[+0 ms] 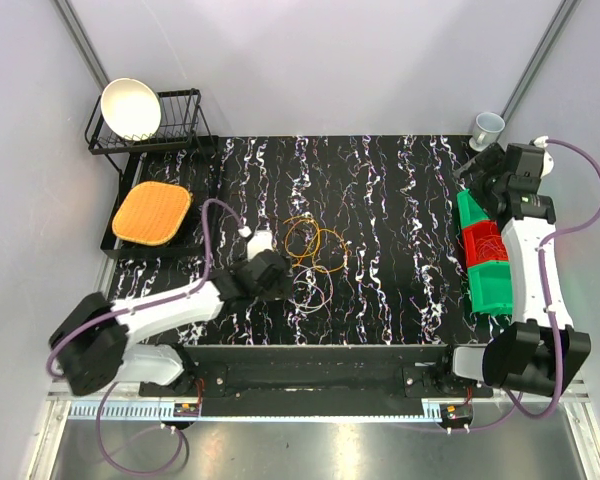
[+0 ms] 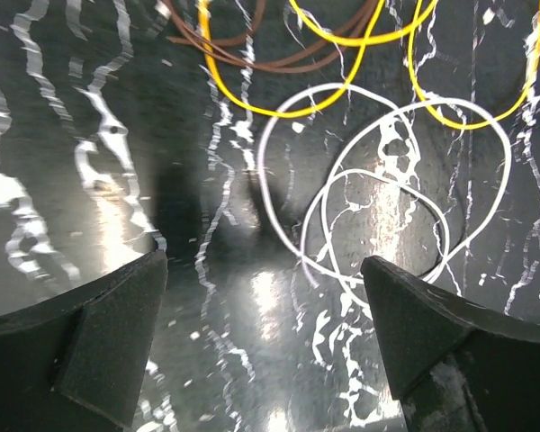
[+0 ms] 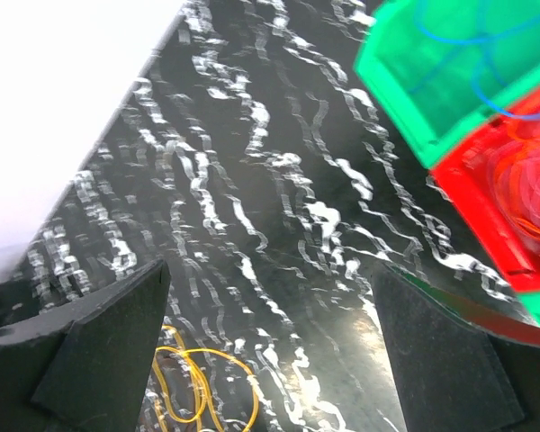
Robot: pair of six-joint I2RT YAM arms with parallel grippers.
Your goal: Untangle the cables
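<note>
The left gripper should next go down and toward the right in the top view, onto the crossed parts of the pale loops, because they are below it on that side.
Orange-yellow cable loops (image 1: pixel 308 243) lie mid-table, with pale purple loops (image 1: pixel 320 285) just in front of them. My left gripper (image 1: pixel 283 284) is open and empty, low over the table beside the pale loops. In the left wrist view (image 2: pixel 265 346) the pale loops (image 2: pixel 378 173) lie ahead right, with yellow cable (image 2: pixel 270 112) and brownish-red cable (image 2: pixel 279 63) beyond. My right gripper (image 1: pixel 474 172) is open and empty, raised at the far right over the bins. In the right wrist view (image 3: pixel 270 351) a green bin (image 3: pixel 405 54) holds blue cable (image 3: pixel 479 85) and a red bin (image 3: pixel 468 180) holds red cable (image 3: pixel 522 189).
Green and red bins (image 1: pixel 485 250) stand in a row along the right edge. A dish rack with a white bowl (image 1: pixel 132 108) and an orange woven mat (image 1: pixel 152 212) are at the back left. A cup (image 1: pixel 487 127) stands at the back right.
</note>
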